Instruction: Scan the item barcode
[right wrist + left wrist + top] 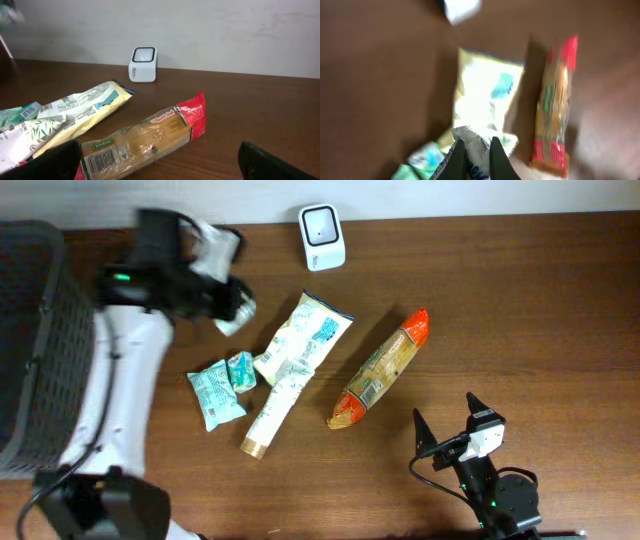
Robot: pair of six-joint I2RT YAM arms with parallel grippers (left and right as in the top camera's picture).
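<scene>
I should next move my left gripper back, away from the scanner, toward the small green packets [224, 387] [422, 162] to release the packet, because other loose items are gathered there.
My left gripper [232, 298] hangs above the table's back left, shut on a white crinkly packet [238, 314]. In the left wrist view the black fingers [458, 161] pinch that packet [476, 141], which carries blue lettering; this view is blurred. The white barcode scanner [322, 236] stands at the back centre, to the right of the held packet, and it shows as well in the right wrist view [144, 64]. My right gripper [445, 410] rests open near the front right with nothing between its fingers [50, 162].
A long pasta pack [382, 368] lies diagonally mid-table, its barcode facing the right wrist camera [102, 160]. A pale yellow pouch [305, 340], a tube [270, 412] and two small green packets [215, 394] lie left of it. A dark basket [40, 340] stands at the left edge.
</scene>
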